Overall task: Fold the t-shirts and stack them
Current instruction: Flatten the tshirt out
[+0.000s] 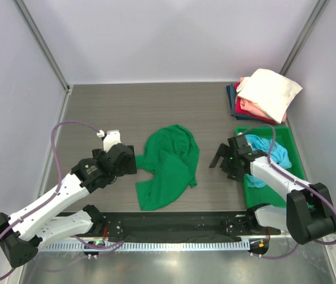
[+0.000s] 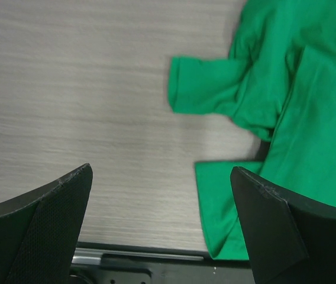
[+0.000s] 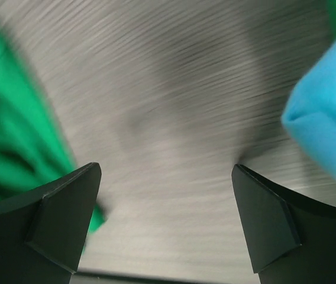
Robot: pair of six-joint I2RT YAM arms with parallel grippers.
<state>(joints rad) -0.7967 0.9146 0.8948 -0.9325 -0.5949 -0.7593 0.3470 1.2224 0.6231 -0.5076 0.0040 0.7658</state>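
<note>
I will move my left gripper down next, open and turning a little, toward the short green flap (image 1: 140,161) (image 2: 193,86), because that flap sticks out of the crumpled shirt onto bare table.
A bright green t-shirt (image 1: 168,165) lies crumpled in the middle of the table. It also shows in the left wrist view (image 2: 280,100) and at the left edge of the right wrist view (image 3: 8,148). My left gripper (image 1: 133,164) is open and empty just left of the shirt. My right gripper (image 1: 220,158) is open and empty over bare table, right of the shirt. A light blue t-shirt (image 1: 268,155) lies in the green bin (image 1: 289,142); it also shows in the right wrist view (image 3: 328,112). Cream (image 1: 270,92), pink-red (image 1: 248,107) and navy (image 1: 232,93) shirts sit folded in a stack at the back right.
The green bin stands at the right edge of the table, with the stack just behind it. A black rail (image 1: 174,223) runs along the near edge. White walls close the back and sides.
</note>
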